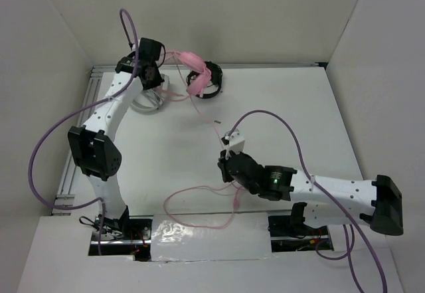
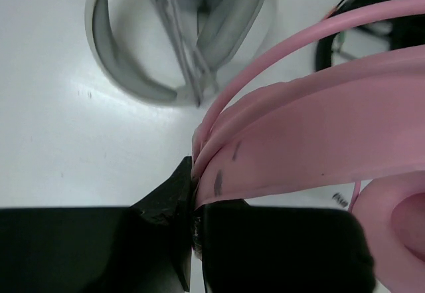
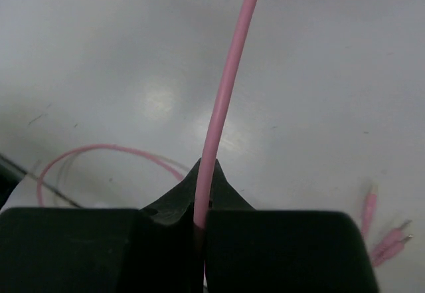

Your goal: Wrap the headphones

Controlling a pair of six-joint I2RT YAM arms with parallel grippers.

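Observation:
My right gripper will move outward and up, over the far table [image 1: 244, 84] beside the black headphones, to release the cable [image 1: 202, 113], since its length still loops unwrapped.
The pink headphones [image 1: 197, 72] hang above the far part of the table, held by my left gripper [image 1: 154, 67]. In the left wrist view the left gripper [image 2: 194, 203] is shut on the pink headband [image 2: 312, 140], with a pink earcup [image 2: 398, 230] at the right edge. The thin pink cable [image 1: 202, 113] runs from the headphones to my right gripper [image 1: 227, 168] and loops on the near table [image 1: 192, 208]. In the right wrist view the right gripper [image 3: 202, 203] is shut on the pink cable [image 3: 229, 87]. The cable's pink plugs [image 3: 385, 230] lie at the right.
Grey-white headphones [image 1: 149, 97] lie on the table under the left arm and show in the left wrist view [image 2: 172, 34]. Black headphones [image 1: 211, 87] lie just behind the pink ones. A small dark bit [image 1: 217, 121] lies mid-table. White walls enclose the table.

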